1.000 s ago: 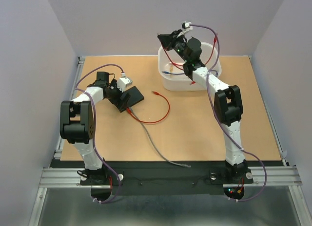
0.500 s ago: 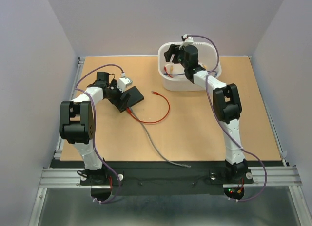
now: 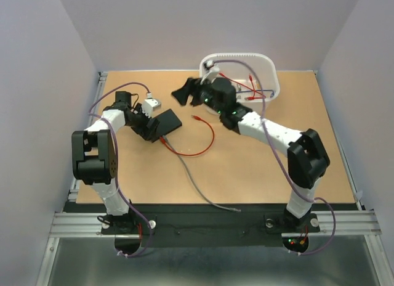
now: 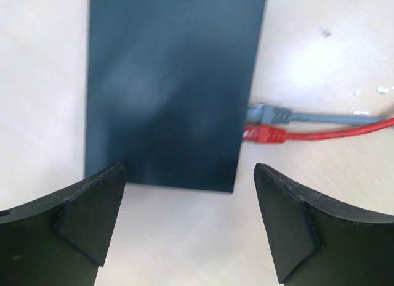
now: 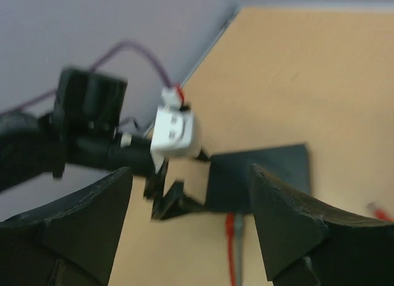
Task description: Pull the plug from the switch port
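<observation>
I will lower my right gripper from the air and back toward the base and close its fingers on the grey plug (image 3: 165,138) (image 5: 239,219), because that plug is still in its port.
The switch (image 3: 167,121) is a flat black box lying left of the table's centre. A red plug (image 4: 265,135) and a grey plug (image 4: 271,113) sit in ports on its long edge. A red cable (image 3: 206,141) loops away to the right, and a grey cable (image 3: 200,190) runs toward the near edge. My left gripper (image 3: 149,123) stands open at the switch's left end, its fingers (image 4: 92,212) low on either side of that end (image 4: 175,82). My right gripper (image 3: 186,96) hangs open in the air behind the switch (image 5: 277,159), nothing between its fingers.
A white tub (image 3: 271,67) stands at the back right with red and blue cables inside. The red cable's loose end (image 3: 197,118) lies right of the switch. The grey cable's free end (image 3: 237,209) rests near the front edge. Walls close in the table.
The right arm swung left from above the tub toward the switch and opened its jaws; the red cable it held now lies in the tub. The left arm shifted slightly.
</observation>
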### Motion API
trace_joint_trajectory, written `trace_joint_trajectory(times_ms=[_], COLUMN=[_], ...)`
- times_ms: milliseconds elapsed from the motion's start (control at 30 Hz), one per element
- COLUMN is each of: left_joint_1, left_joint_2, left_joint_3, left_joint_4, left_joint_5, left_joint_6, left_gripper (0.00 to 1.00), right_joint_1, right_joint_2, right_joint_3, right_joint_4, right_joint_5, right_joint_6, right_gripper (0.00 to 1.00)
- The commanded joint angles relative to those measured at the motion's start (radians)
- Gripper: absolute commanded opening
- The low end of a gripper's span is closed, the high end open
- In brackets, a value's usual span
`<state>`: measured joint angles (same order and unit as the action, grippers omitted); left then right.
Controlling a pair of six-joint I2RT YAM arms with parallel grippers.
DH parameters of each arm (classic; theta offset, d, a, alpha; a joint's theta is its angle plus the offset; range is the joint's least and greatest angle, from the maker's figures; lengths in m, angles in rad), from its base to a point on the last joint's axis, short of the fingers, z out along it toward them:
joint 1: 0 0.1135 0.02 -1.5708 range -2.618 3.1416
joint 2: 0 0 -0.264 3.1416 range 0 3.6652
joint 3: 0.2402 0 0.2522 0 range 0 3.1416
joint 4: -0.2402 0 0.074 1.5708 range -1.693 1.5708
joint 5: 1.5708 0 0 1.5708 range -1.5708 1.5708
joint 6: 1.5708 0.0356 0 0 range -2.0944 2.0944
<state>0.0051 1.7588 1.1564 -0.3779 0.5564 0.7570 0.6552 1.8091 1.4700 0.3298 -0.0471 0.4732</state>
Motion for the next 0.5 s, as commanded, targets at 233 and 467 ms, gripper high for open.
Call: trace_joint_trajectory(times_ms=[233,467], left_joint_1=[0.062,0.062], left_joint_2=[0.019,0.065], left_joint_3=[0.022,0.02], left_joint_4=[0.054,0.093], left_joint_5=[-0.036,-0.039], left_joint_6=[-0.073,-0.102], left_gripper=[0.97,0.97], right_joint_1=[0.101,0.101], right_joint_2=[0.272,0.423], right_joint_3=[-0.089,-0.054], right_joint_4=[0.049,0.091], right_joint_5=[-0.226,-0.225], right_joint_6=[0.364,0.45], right_gripper=[0.76,0.7])
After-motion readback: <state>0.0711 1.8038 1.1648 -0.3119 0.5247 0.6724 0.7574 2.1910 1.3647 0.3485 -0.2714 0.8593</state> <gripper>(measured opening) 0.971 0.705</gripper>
